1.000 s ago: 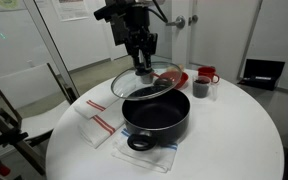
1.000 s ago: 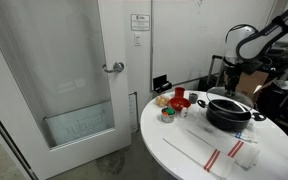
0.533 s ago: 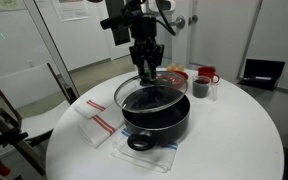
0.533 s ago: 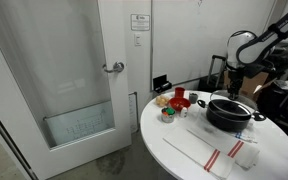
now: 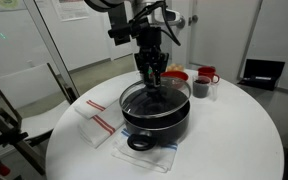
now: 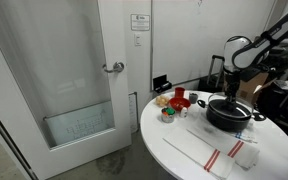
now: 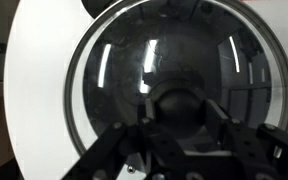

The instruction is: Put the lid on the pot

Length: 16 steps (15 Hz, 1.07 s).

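The gripper will next lower the lid's rim onto the pot's opening point(image 5: 160, 120) below it and let go of the lid's knob, because a gap still shows under the lid.
The wide black pot point(image 5: 156, 115) with loop handles stands on a mat on the round white table; it also shows in the second exterior view point(image 6: 229, 113). The clear glass lid point(image 5: 156, 98) with a metal rim is held tilted just above the pot's mouth and fills the wrist view point(image 7: 174, 70). My gripper point(image 5: 155, 80) comes down from above and is shut on the lid's black knob point(image 7: 182, 108), one finger on each side of it. In an exterior view the gripper point(image 6: 233, 92) sits just above the pot.
A red bowl point(image 5: 174, 77), a red mug point(image 5: 206, 76) and a small dark cup point(image 5: 200, 89) stand behind the pot. A white cloth with red stripes point(image 5: 96, 124) lies beside it. The table edge point(image 5: 64, 140) is close.
The gripper has carried the lid from a tilted position behind the pot over and down towards the pot's mouth, but it is still tilted and not yet seated.
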{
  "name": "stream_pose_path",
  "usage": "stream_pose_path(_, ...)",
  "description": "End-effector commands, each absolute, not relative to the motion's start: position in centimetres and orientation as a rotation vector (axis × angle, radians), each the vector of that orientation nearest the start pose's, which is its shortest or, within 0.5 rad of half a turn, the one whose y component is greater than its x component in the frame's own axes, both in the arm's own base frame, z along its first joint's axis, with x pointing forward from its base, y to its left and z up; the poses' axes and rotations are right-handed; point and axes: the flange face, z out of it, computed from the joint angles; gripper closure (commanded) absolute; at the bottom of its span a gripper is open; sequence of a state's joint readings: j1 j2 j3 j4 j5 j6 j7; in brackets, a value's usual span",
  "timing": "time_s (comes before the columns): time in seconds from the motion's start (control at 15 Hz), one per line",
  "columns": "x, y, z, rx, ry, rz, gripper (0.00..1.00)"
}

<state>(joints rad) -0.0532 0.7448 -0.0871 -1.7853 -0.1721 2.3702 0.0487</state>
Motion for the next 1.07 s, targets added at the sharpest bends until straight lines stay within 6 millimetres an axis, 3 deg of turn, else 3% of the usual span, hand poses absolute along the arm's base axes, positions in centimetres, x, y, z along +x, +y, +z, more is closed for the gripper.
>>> stream_pose_path(0.0, 64.0, -9.3, 12.5, -3.282, 0.085, 0.284, 0.75)
stream_pose_path(1.0, 63.8, -10.4, 10.6, -3.252, 0.141, 0.299, 0.75)
